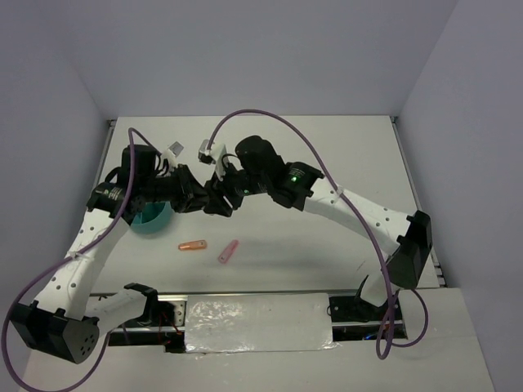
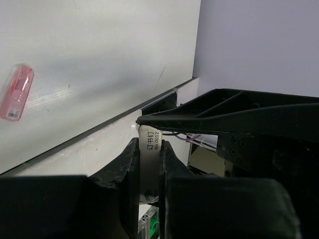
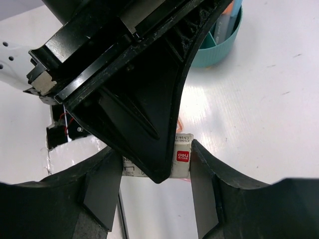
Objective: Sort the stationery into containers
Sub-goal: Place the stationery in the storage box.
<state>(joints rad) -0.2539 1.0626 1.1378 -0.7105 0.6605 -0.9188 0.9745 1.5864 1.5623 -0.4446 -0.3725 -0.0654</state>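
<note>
The teal bowl (image 1: 154, 220) already holds pens, so I will swing my left gripper left in the top view, tilt it down over the bowl's dividers and release the box.
A small white box (image 3: 182, 156) with a red logo hangs above the table between both grippers. My right gripper (image 3: 154, 162) is shut on its two ends. My left gripper (image 2: 149, 162) is shut on its broad sides, the printed label (image 2: 151, 141) showing above the jaws. In the top view the two grippers meet at mid-table, left gripper (image 1: 203, 199) and right gripper (image 1: 224, 194), and the box is hidden between them. The teal bowl (image 1: 154, 220) with inner dividers sits just left of them; its rim (image 3: 222, 50) also appears in the right wrist view. An orange marker (image 1: 193, 245) and a pink marker (image 1: 228, 251) lie on the table below the grippers.
The pink marker (image 2: 16, 92) lies on the white table far left in the left wrist view. A purple cable (image 1: 327, 163) arcs over the right arm. Grey walls enclose the table at the back and sides. A foil-covered strip (image 1: 257, 320) runs along the near edge.
</note>
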